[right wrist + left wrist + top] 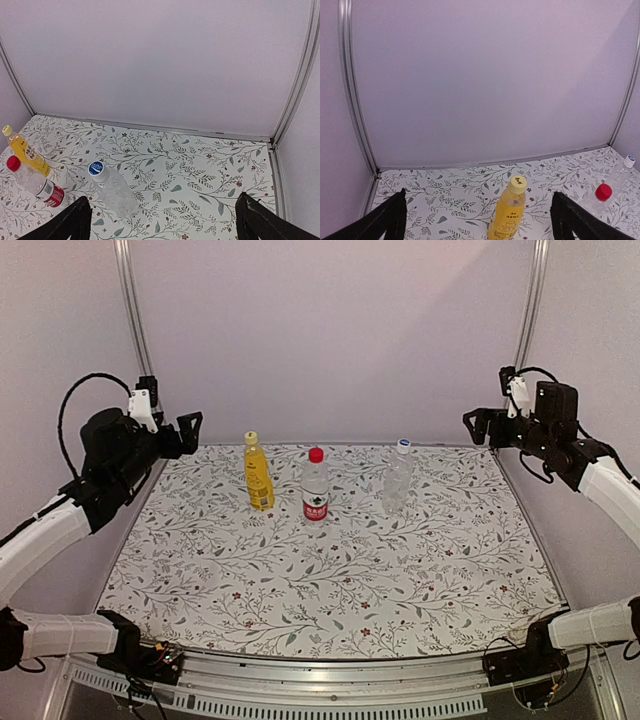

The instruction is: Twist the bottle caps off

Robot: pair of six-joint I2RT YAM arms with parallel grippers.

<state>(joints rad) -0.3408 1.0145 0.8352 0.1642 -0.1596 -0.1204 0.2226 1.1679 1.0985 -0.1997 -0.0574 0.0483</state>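
Observation:
My open right gripper swings to the left in the top view next and comes down over the blue-white cap (403,444) (98,171), since the clear bottle stands nearest it.
Three bottles stand upright in a row at the back of the table, each with its cap on. The yellow bottle (259,485) has a yellow cap (251,437), the red-labelled bottle (315,495) a red cap (316,454), and the clear bottle (397,485) a blue-white cap (403,444). My left gripper (188,435) hangs open, high at the far left, facing the yellow bottle (507,217) from a distance. My right gripper (478,427) hangs open, high at the far right, looking down on the clear bottle (116,192). Neither gripper touches anything.
A floral mat (330,580) covers the table. A plain wall (330,340) closes the back, with metal frame posts (133,310) at both rear corners. Side walls stand close to each arm.

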